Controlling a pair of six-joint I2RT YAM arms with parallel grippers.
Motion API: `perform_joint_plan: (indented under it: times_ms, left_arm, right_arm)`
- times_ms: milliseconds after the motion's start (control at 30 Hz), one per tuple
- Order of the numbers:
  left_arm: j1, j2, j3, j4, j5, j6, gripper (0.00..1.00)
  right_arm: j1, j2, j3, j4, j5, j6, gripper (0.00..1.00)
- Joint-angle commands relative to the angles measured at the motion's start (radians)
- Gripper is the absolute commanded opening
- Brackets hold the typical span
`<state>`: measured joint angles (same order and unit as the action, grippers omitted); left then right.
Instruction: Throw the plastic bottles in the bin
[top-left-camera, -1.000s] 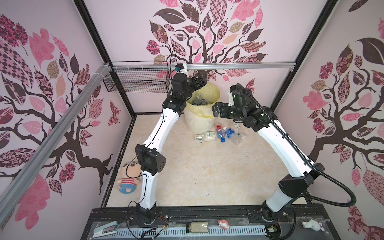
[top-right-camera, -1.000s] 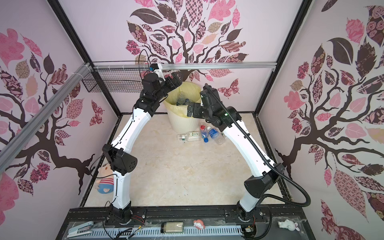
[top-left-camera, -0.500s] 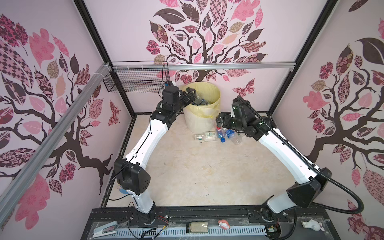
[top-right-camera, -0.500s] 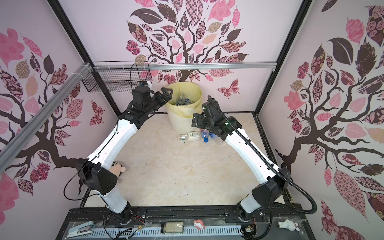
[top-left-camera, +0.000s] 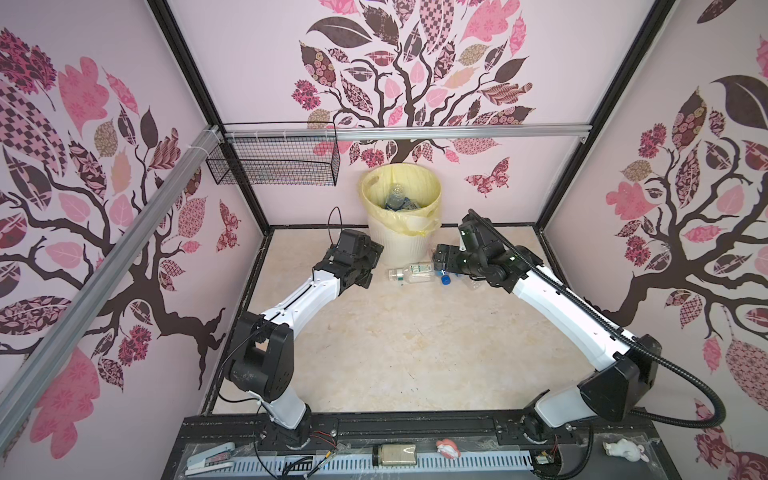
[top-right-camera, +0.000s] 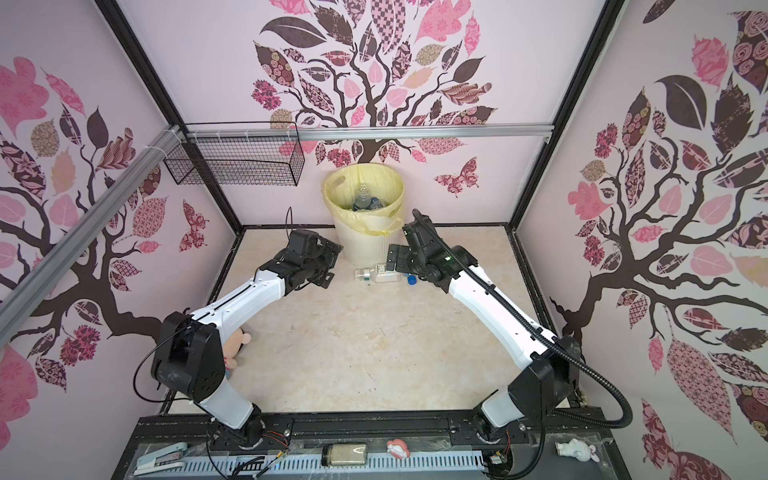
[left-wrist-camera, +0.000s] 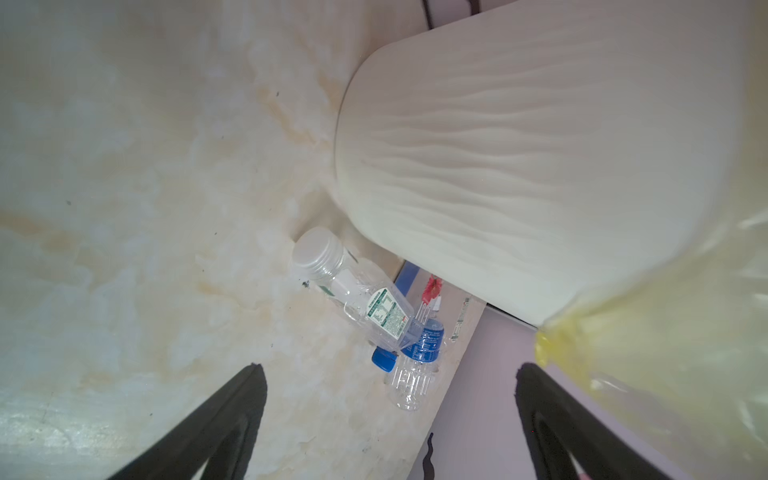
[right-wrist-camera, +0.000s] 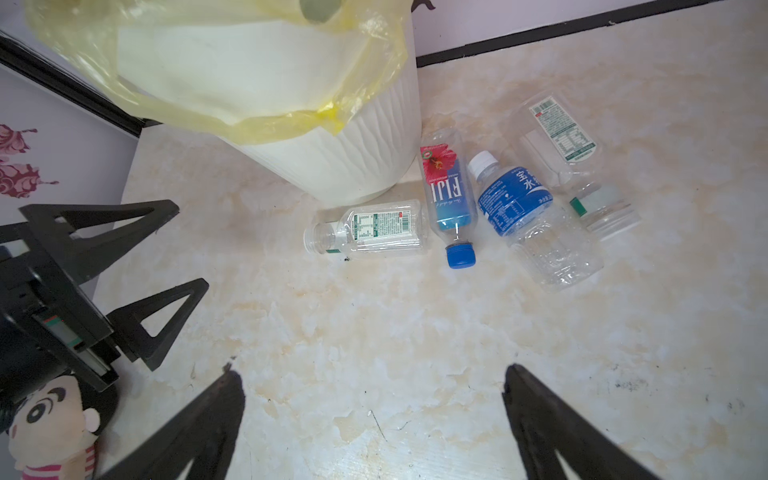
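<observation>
The end of the bottle with the cap faces my left gripper, so I will next lower that gripper toward the floor and close it on the white cap of the clear bottle at the foot of the bin.
The bin is a cream ribbed bucket with a yellow bag, standing at the back wall with several plastic bottles inside. More plastic bottles lie on the floor in front of it. In the right wrist view these are a clear one with a green-white label, a blue-capped Fiji one, a blue-labelled one and another clear one. My left gripper hangs open and empty just left of the bin. My right gripper is open and empty above the floor near the bottles.
A black wire basket hangs on the back rail at the left. A plush doll lies by the left wall, behind the left arm. Small items sit on the front rail. Walls close in on three sides.
The left arm has swung down from above the bin's rim to just above the floor left of the bin. The right gripper has dropped lower and nearer over the bottles. Both stay open.
</observation>
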<state>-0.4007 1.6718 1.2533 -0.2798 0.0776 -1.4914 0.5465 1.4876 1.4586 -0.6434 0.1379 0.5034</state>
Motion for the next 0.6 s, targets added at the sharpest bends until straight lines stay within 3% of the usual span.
perform_joint_plan:
  times_ms: [0, 333, 567]
  left_arm:
    - [-0.017, 0.045, -0.044, 0.123, 0.031, -0.184, 0.97]
    - [-0.038, 0.224, -0.029, 0.212, 0.042, -0.316, 0.97]
    - [-0.038, 0.344, 0.017, 0.279, 0.052, -0.350, 0.91]
  right_arm:
    - [-0.002, -0.046, -0.043, 0.033, -0.004, -0.017, 1.00]
    - [-0.002, -0.062, -0.073, 0.044, -0.032, -0.024, 0.99]
    - [0.001, -0.075, -0.086, 0.035, -0.035, -0.030, 1.00]
